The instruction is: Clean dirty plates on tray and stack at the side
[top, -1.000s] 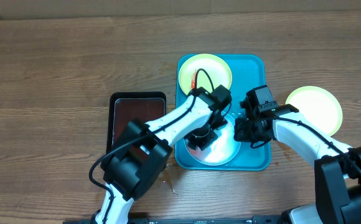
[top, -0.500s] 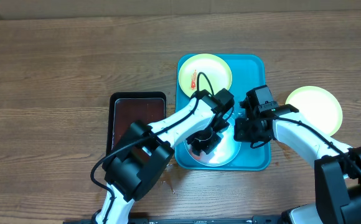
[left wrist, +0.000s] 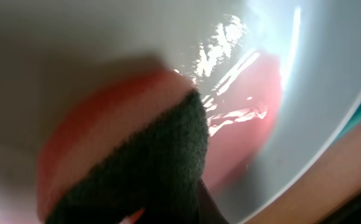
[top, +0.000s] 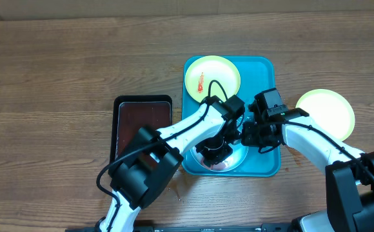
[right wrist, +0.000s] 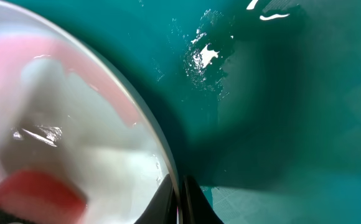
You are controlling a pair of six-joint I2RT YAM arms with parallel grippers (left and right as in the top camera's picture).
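Note:
A red smear remains, so my left gripper needs to wipe the plate next, then lift over to the dark brown tray (top: 140, 118), lower and let go of the sponge inside.
The teal tray (top: 264, 64) holds two plates. A yellow-green plate (top: 214, 74) with a red smear lies at its back. A pale blue-white plate (top: 238, 154) lies at its front. My left gripper (top: 216, 152) is shut on a red sponge with a dark scouring side (left wrist: 137, 155) and presses it on this plate (left wrist: 75, 37), beside a wet red smear (left wrist: 249, 106). My right gripper (right wrist: 179, 199) is shut on the plate's right rim (right wrist: 149, 130), over the tray floor (right wrist: 280, 93). A second yellow-green plate (top: 325, 113) lies on the table to the right.
A smaller dark brown tray with a black rim (top: 142, 122) lies left of the teal tray, under the left arm. The wooden table's back edge runs along the top of the overhead view.
My left gripper has slid the sponge toward the front of the blue-white plate. The right gripper has kept its hold on the rim without moving.

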